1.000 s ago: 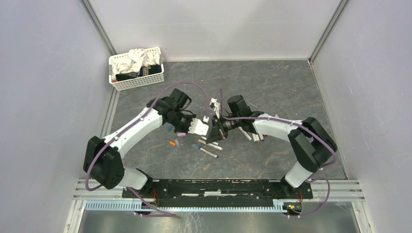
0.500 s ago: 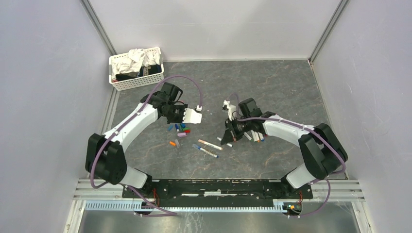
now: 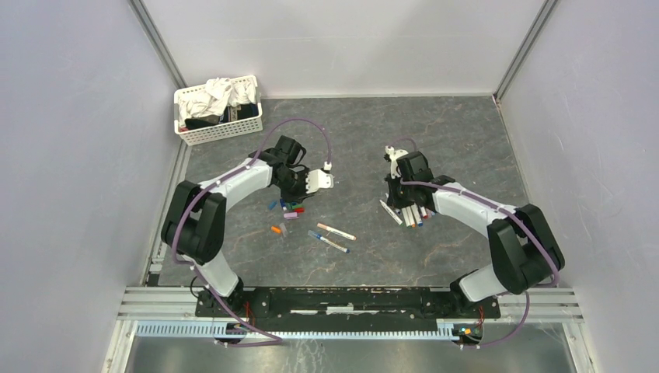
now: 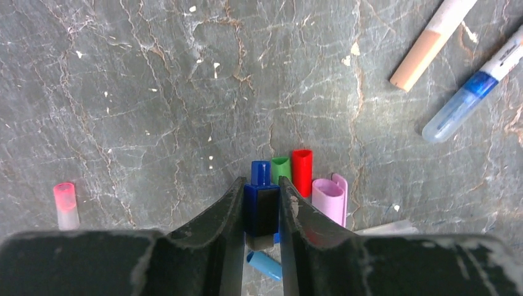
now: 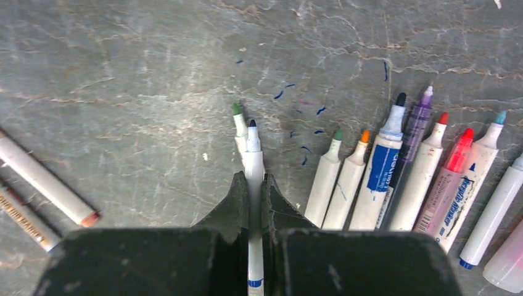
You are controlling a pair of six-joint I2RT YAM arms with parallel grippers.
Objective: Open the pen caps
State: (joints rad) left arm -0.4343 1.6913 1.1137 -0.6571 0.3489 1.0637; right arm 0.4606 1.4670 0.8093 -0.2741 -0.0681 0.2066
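Observation:
My right gripper will next move down toward the pen row and release the pen's white body, as the gap [image 3: 397, 209] [image 5: 291, 165] between the green-tipped pen and the pen row is just to the right of the pen I hold.
In the left wrist view my left gripper [image 4: 260, 184] is shut on a dark blue pen cap [image 4: 261, 206], held just above a cluster of loose pen caps: green [image 4: 281, 168], red [image 4: 301, 171], pink [image 4: 328, 198] and light blue [image 4: 265, 264]. A pale pink cap [image 4: 65, 203] lies apart at the left. My right gripper [image 5: 253, 179] is shut on an uncapped white pen barrel [image 5: 253, 154] with a dark tip, over a green-tipped pen [image 5: 238, 123] and beside a row of uncapped pens [image 5: 382, 166]. The top view shows the cap cluster [image 3: 291, 206] and the pen row [image 3: 408, 214].
Two capped pens, one with an orange cap [image 3: 336, 231] and one with a blue cap [image 3: 326, 241], lie mid-table between the arms. An orange cap [image 3: 275, 229] sits near them. A white basket [image 3: 217, 128] of crumpled cloths stands at the back left. Grey walls enclose the table.
The two grippers, close together mid-table a second ago, have pulled apart. The left went to the cap cluster with the blue cap; the right swung right to the pen row with the barrel.

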